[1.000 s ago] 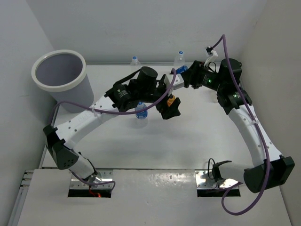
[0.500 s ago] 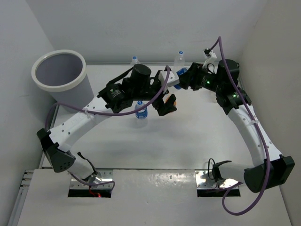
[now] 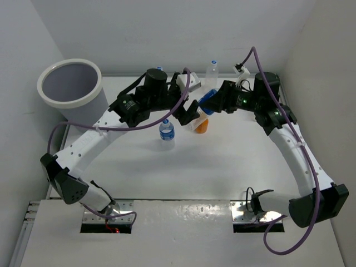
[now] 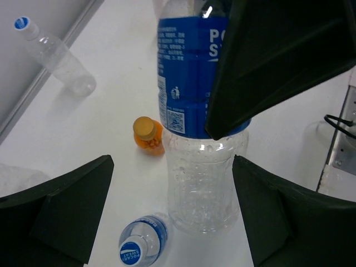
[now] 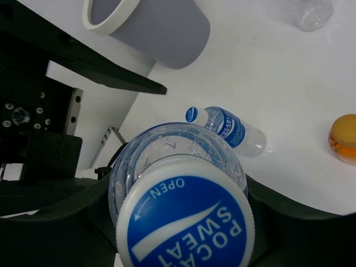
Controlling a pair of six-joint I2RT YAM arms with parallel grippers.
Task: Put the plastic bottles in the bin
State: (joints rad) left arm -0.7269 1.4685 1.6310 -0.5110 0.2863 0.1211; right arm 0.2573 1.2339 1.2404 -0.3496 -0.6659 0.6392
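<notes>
My left gripper needs to advance and shift toward the right in its wrist view, closing on the clear section below the blue label (image 4: 203, 178), which my right gripper leaves bare.
My right gripper (image 3: 214, 100) is shut on a clear bottle with a blue label (image 3: 207, 100), held above the table; its blue cap (image 5: 186, 222) fills the right wrist view. The bottle's clear base (image 4: 203, 189) hangs just beyond the spread fingers (image 4: 72, 206) of my open left gripper (image 3: 191, 114). An orange bottle (image 3: 202, 125) stands on the table just below them and shows in the left wrist view (image 4: 148, 135). A small blue-capped bottle (image 3: 166, 132) stands nearby. The grey bin (image 3: 71, 83) with a white rim stands at the far left.
A clear bottle (image 3: 212, 68) stands at the back wall, and another (image 3: 159, 69) is partly hidden behind the left arm. Walls close in at the back and both sides. A purple cable loops off each arm.
My left gripper has moved back and to the left, off the orange bottle, which now stands uncovered. My right gripper has lowered the blue-labelled bottle slightly, towards the left fingers.
</notes>
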